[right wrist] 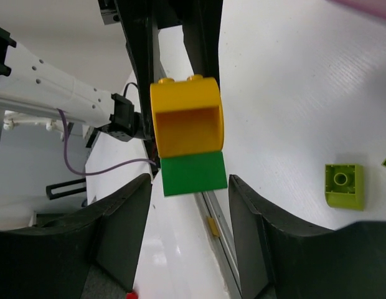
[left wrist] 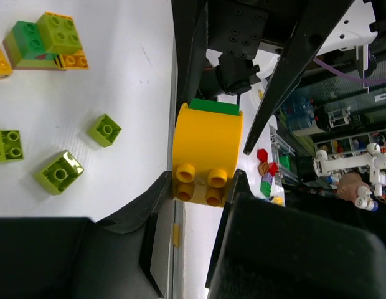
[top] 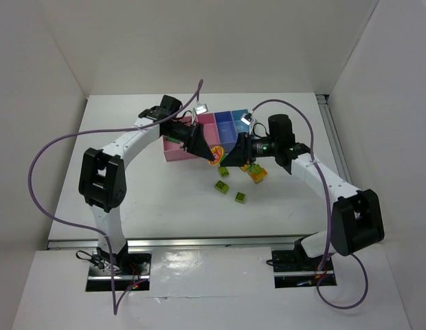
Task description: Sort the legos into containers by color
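I will next swing my left gripper outward, tip its fingers down over the pink bin beside the blue bin [top: 209, 128], and let go, since green is already in the other.
My left gripper [top: 211, 157] [left wrist: 202, 182] is shut on an orange-yellow lego [left wrist: 207, 146] with a dark green lego [left wrist: 214, 106] stuck on its far end, held above the table. My right gripper [top: 231, 156] [right wrist: 188, 182] faces it, open, its fingers either side of the green lego [right wrist: 193, 174] without touching it. The joined containers stand behind: a pink bin [top: 180, 152] and blue bins [top: 225, 126]. Loose lime legos [top: 221, 186] [top: 240, 198] and a mixed stack [top: 256, 172] lie on the table.
In the left wrist view, a green, lime and orange stack [left wrist: 47, 40] and lime bricks [left wrist: 104, 129] [left wrist: 59, 172] lie on the white table. Two lime bricks show in the right wrist view. White walls enclose the table.
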Robot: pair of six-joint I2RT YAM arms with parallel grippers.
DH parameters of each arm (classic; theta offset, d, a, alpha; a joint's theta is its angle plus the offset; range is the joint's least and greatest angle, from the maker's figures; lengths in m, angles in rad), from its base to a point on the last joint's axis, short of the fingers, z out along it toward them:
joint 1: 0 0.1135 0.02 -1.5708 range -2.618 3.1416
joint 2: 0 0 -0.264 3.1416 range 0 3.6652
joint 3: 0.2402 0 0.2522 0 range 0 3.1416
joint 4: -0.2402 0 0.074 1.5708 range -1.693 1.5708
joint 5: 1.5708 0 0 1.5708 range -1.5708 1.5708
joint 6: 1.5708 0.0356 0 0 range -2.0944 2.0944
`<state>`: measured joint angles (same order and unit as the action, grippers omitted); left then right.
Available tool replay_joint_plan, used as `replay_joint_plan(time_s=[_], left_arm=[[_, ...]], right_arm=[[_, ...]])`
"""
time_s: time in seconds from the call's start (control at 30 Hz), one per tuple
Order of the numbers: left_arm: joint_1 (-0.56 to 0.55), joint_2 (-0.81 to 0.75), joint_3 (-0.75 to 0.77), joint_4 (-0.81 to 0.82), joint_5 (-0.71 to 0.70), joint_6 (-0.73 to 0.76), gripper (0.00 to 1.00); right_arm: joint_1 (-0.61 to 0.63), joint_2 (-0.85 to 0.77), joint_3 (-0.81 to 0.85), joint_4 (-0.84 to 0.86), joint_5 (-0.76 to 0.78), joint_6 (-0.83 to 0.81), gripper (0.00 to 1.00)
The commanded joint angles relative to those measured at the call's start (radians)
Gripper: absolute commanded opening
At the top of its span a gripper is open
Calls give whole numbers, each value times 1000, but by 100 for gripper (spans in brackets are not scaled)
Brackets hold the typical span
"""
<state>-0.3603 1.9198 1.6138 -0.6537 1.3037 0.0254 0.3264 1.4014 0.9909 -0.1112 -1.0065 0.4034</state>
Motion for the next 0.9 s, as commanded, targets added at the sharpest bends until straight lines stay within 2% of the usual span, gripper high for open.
replay_joint_plan(time_s=[0.0,0.03,0.2,0.3,0.47,0.67,0.83,0.87], left_arm=[[11,-21,-2,6,43,36,0],[20,-21,-2,6,52,45,0],[20,-30,-2,-3,52,45,0],[20,-30,-11,-3,52,54,0],[20,-30,-11,-3,52,54,0],[20,-30,-11,-3,62,54,0],[20,-30,-11,-3,71,54,0],[20,-30,-11,-12,71,54,0]], right_arm=[[-16,-28,-18,80,-30,26,60],[-16,-28,-18,91,-41,35,60],[-16,-18,-18,123,-60,57,46],[-16,-9,-18,145,-69,75,46],[-16,2,0,156,-78,75,62],[-16,11,0,166,-78,84,60],[-16,21,0,176,-78,84,51],[-16,21,0,176,-78,84,47]])
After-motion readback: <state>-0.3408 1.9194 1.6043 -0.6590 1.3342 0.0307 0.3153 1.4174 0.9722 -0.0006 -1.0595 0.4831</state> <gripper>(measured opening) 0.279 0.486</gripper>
